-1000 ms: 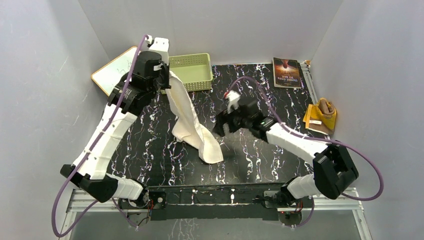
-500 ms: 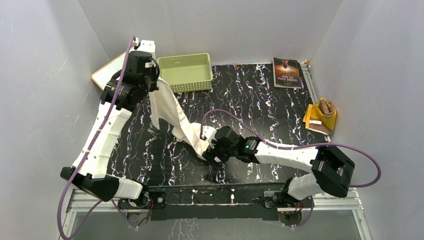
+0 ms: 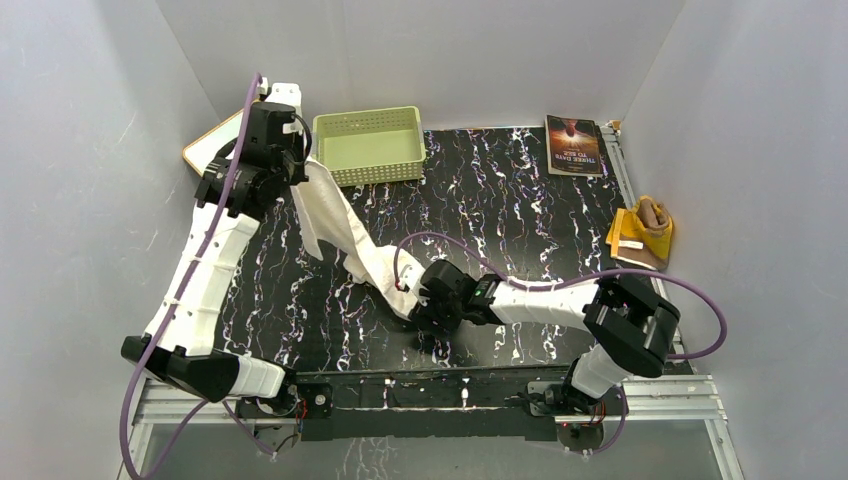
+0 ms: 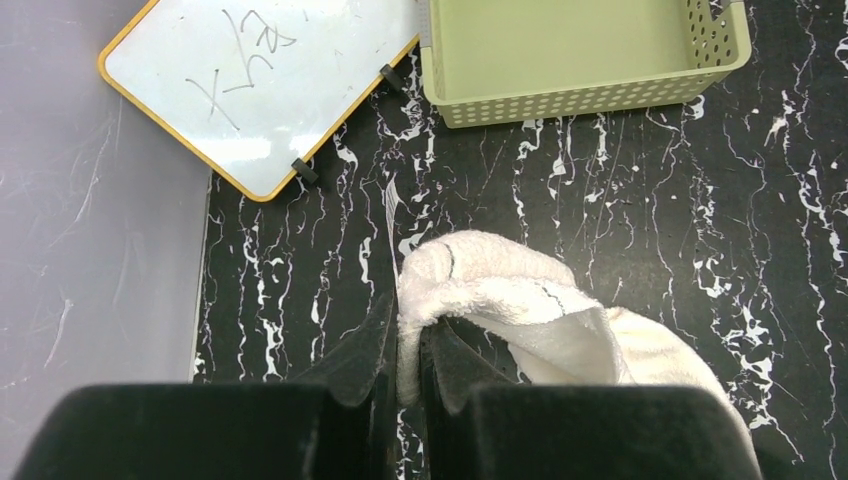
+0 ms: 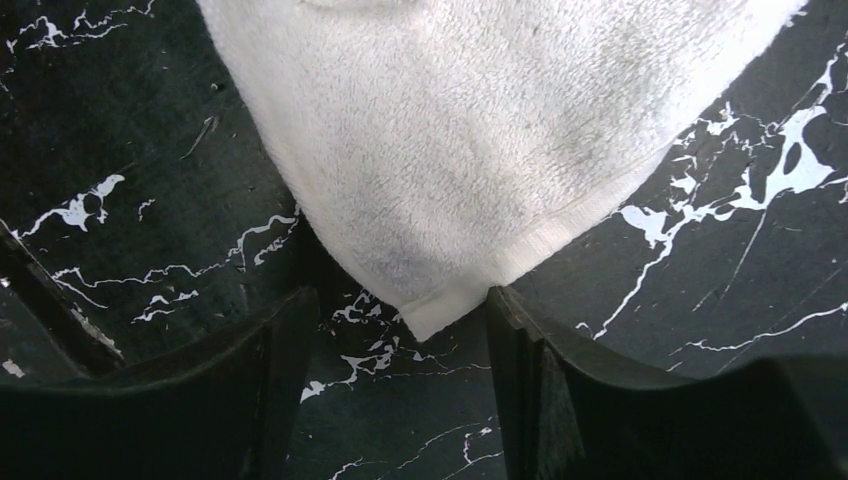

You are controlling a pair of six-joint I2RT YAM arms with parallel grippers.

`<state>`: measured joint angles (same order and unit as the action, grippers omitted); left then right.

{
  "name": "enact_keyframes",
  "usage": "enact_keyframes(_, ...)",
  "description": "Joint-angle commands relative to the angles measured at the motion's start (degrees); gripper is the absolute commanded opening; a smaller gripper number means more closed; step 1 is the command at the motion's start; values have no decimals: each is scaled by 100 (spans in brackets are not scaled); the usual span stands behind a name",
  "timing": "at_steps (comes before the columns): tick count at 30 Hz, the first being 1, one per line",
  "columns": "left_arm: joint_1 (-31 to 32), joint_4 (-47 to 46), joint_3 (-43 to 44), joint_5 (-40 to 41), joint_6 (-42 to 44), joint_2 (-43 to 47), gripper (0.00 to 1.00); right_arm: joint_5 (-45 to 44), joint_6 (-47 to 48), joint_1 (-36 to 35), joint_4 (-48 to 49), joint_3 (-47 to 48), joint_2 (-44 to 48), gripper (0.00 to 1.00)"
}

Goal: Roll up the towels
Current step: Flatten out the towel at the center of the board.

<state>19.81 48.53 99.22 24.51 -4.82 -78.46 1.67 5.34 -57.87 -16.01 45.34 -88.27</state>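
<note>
The bunched towel lifts open in my left gripper next, swings back, and its edge comes down onto the clear marbled table below for release.
The white towel (image 3: 345, 225) hangs in a long drape from my left gripper (image 3: 298, 172) down to the black marbled table. My left gripper (image 4: 410, 345) is shut on the towel's (image 4: 500, 300) top edge, lifted near the basket. The towel's low corner (image 5: 440, 310) lies on the table just between the spread fingers of my right gripper (image 5: 400, 345), which is open and touches nothing. In the top view my right gripper (image 3: 420, 305) sits low at that corner. The brown and yellow-orange towel (image 3: 645, 232) lies crumpled at the table's right edge.
A pale green perforated basket (image 3: 375, 145) stands at the back left, also in the left wrist view (image 4: 580, 50). A whiteboard (image 4: 250, 85) leans at the far left. A book (image 3: 573, 145) lies at the back right. Grey walls close in three sides.
My left gripper carried the towel's top edge left and slightly to the front. My right arm swung down and left from mid-table to the towel's low corner.
</note>
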Motion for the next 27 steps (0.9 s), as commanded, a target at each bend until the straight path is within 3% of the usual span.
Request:
enact_keyframes(1, -122, 145, -44, -19, 126, 85, 0, 6, -30, -5, 52, 195, -68, 59)
enact_keyframes(3, -171, 154, -44, -40, 146, 85, 0, 33, -75, 3, 26, 204, -116, 56)
enact_keyframes(5, -216, 194, -24, -73, 144, 70, 0, 42, -109, 11, -16, 234, -182, 46)
enact_keyframes(6, -241, 218, -18, -90, 148, 60, 0, 29, -133, 12, -43, 251, -221, 38)
enact_keyframes(8, -291, 234, -15, -140, 137, 58, 0, -54, -185, 25, -114, 328, -317, 9)
enact_keyframes(9, -324, 240, -17, -173, 139, 50, 0, -109, -215, 38, -161, 371, -359, 0)
enact_keyframes(13, -503, 238, 38, -312, 145, 33, 0, -156, -468, 295, -214, 618, -5, 0)
enact_keyframes(20, -1063, 339, 1585, -541, -14, -531, 0, 757, -882, 2153, 53, 2133, 1802, 0)
enact_keyframes(23, -1190, 179, 2306, -797, -180, -876, 0, 789, -822, 2485, -202, 3331, 1751, 0)
enact_keyframes(27, -1217, -223, 2752, -1078, -265, -987, 0, 522, -731, 2590, -382, 4246, 1448, 0)
